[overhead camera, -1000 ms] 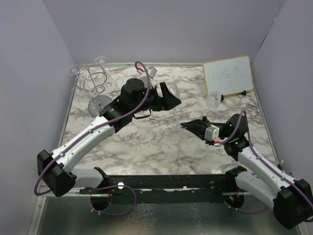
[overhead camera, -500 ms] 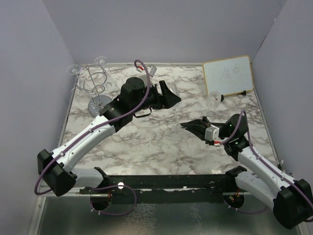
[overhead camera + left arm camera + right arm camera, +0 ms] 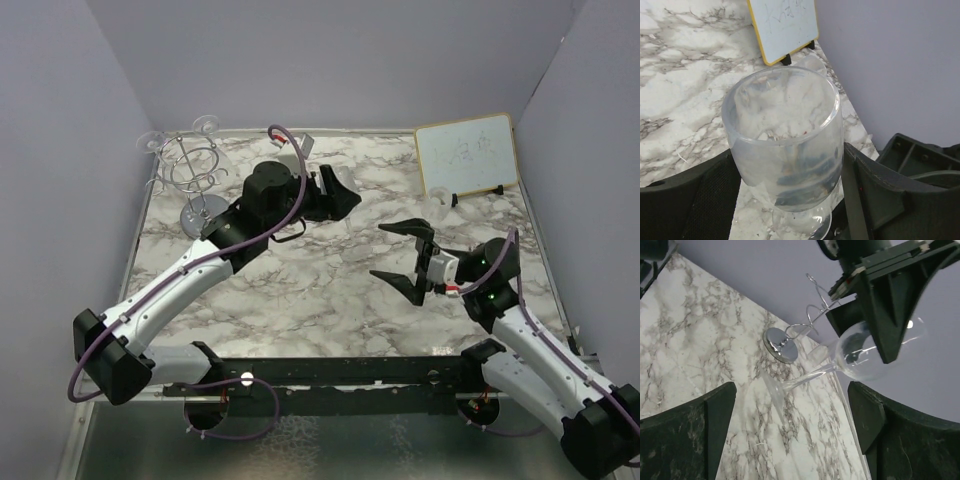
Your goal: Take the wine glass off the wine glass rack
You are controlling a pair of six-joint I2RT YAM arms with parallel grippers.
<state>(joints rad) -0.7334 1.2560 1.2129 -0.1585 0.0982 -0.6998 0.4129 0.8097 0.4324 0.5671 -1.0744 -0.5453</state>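
My left gripper holds a tilted glass and should move down and to the right in the top view, toward the marble (image 3: 394, 243) beside the standing glass. It should turn the tilted glass upright, then release it.
My left gripper (image 3: 790, 192) is shut on a clear wine glass (image 3: 785, 135), its black fingers (image 3: 867, 187) pressing both sides of the bowl. In the right wrist view that glass (image 3: 867, 352) lies tilted above the marble, stem and foot pointing towards the right gripper. The chrome wine glass rack (image 3: 195, 170) stands at the table's back left with two more glasses hanging from it; its mirror-like base (image 3: 780, 344) shows behind the held glass. From above, the left gripper (image 3: 345, 192) hovers mid-table and the right gripper (image 3: 382, 252) stands open a little to its right, holding nothing.
A small yellow-framed whiteboard (image 3: 467, 153) leans on a stand at the back right, with another clear glass (image 3: 437, 205) on the marble in front of it. Lavender walls close in the table on three sides.
The right gripper has gone from shut to wide open and has drawn back slightly from the held glass. The left gripper with the glass has shifted slightly left and back.
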